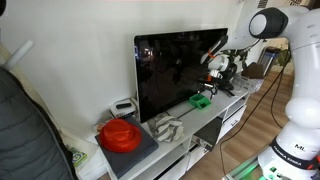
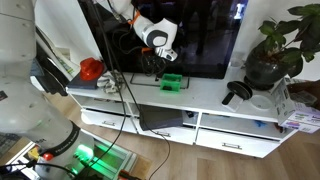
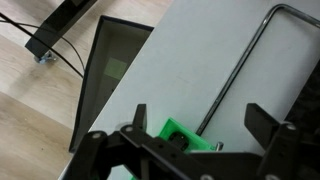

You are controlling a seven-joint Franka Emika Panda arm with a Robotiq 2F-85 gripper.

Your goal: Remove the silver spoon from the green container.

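My gripper turns and lowers over the spoon's silver tip at the green container's edge next, since that end sticks out past the container's edge.
The green container (image 1: 200, 100) is a small, low green box on the white TV stand, in front of the screen. It also shows in an exterior view (image 2: 172, 82) and in the wrist view (image 3: 183, 133). A small silver tip (image 3: 217, 146) sticks out at its edge, which looks like the silver spoon; the rest is hidden by the gripper body. My gripper (image 3: 200, 115) is open and empty, hovering well above the container. It shows in both exterior views (image 1: 214, 70) (image 2: 160, 62).
A TV (image 1: 180, 65) stands right behind the container, with its thin metal foot (image 3: 245, 65) beside it. A red hat (image 1: 120, 134) sits on a grey mat at one end. A potted plant (image 2: 268, 55) and a black object (image 2: 238, 93) stand at the other end.
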